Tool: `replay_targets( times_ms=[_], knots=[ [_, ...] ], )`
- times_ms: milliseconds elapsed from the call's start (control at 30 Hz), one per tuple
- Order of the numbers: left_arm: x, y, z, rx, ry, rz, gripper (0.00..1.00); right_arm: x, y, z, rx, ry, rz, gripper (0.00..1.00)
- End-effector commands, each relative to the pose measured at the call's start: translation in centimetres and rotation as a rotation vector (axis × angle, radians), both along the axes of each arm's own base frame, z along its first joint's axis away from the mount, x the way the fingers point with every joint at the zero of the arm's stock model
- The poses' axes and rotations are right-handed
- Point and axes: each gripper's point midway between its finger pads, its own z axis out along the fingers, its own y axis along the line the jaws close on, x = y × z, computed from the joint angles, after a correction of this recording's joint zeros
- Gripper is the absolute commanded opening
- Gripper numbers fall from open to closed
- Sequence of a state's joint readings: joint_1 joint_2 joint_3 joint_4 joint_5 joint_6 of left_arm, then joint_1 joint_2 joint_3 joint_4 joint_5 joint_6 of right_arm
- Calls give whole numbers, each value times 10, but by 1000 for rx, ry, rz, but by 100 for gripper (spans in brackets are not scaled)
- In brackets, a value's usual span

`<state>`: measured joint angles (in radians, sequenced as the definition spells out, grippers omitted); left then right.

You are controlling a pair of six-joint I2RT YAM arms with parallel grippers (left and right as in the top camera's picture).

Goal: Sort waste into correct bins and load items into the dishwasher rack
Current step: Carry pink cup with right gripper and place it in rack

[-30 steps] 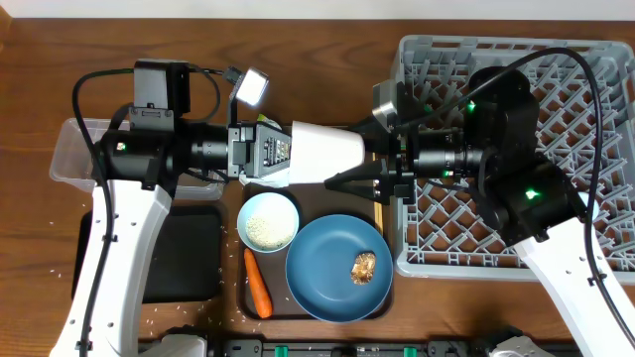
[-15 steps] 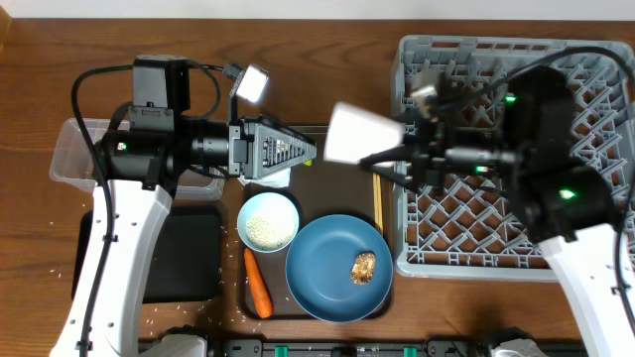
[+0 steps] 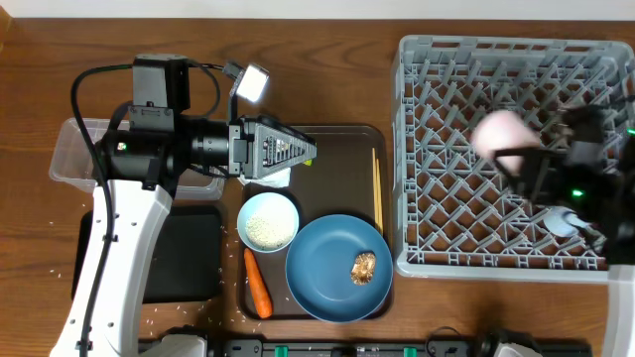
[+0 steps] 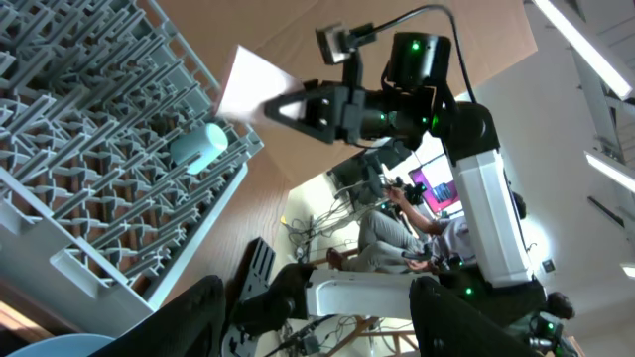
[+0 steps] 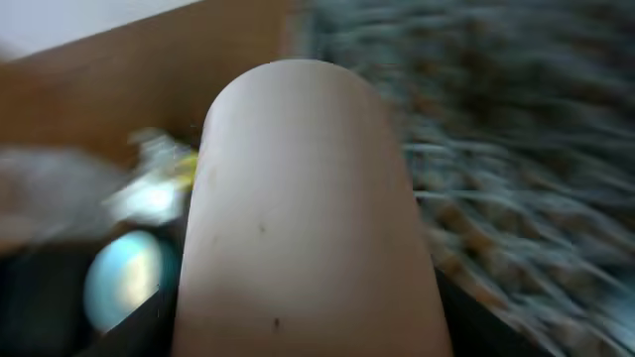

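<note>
My right gripper will next go back and down beside the small blue cup, as that rack spot is below it, to its right in the overhead view.
My right gripper is shut on the small pink cup and holds it above the middle of the grey dishwasher rack. That cup fills the blurred right wrist view. A small blue cup lies in the rack, also seen in the left wrist view. My left gripper hangs open and empty over the brown tray. On the tray sit the white bowl with rice, the dark-blue plate bearing a brown food lump, and a carrot.
Wooden chopsticks lie on the tray beside the rack. A clear tub and a black tray sit under my left arm. Loose rice grains dot the table at the front left.
My left gripper opened and let go of the pink cup. My right arm carried the cup to the right, from over the brown tray to over the rack.
</note>
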<state>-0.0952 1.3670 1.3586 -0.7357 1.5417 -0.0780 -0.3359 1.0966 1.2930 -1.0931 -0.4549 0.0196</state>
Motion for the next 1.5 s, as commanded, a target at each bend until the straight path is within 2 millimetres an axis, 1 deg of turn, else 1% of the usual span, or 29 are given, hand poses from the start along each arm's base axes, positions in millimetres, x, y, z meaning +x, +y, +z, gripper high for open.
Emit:
replay_targets(
  times_ms=[0,33,100,200,233,267,367,500,600,700,967,1000,1033,1133,1300,1333,1467],
  knots=[
    [-4,0,9,-10,-38,-9,61,-11,-61,-6,-101,51,-269,44],
    [-4,0,9,-10,-38,-9,61,-15,-76,-7,-109,60,-344,43],
    [-4,0,9,-10,-38,-9,61,-23,-102,-9,-103,81,-487,43],
    [-4,0,9,-10,-37,-9,61,-31,-129,-11,-95,97,-634,42],
    [-4,0,9,-10,-37,-9,61,-36,-144,-14,-78,112,-728,42],
    [-4,0,9,-10,-37,-9,61,-37,-147,-15,-77,116,-742,42],
    [-4,0,9,-10,-37,-9,61,-47,-168,-25,-62,163,-889,41],
    [-4,0,9,-10,-37,-9,61,-58,-194,-43,-56,236,-1035,41],
    [-4,0,9,-10,-33,-9,61,-64,-210,-53,-30,262,-1109,41],
    [-5,0,9,-10,-29,-9,61,-61,-215,-66,35,293,-1116,41],
    [-5,0,9,-10,-29,-9,61,-59,-234,-107,118,402,-1168,41],
    [-5,0,9,-9,-26,-9,61,-55,-235,-114,153,410,-1158,41],
    [-5,0,9,-9,-25,-9,61,-54,-235,-116,166,413,-1156,41],
    [-5,0,9,-9,-26,-9,61,-47,-233,-131,274,439,-1167,41],
    [-5,0,9,-9,-25,-9,61,-39,-233,-145,353,454,-1155,40],
    [-5,0,9,-9,-24,-9,61,-38,-233,-147,357,457,-1154,43],
    [-5,0,8,-9,-18,-9,61,-35,-229,-147,393,455,-1142,69]
  ],
)
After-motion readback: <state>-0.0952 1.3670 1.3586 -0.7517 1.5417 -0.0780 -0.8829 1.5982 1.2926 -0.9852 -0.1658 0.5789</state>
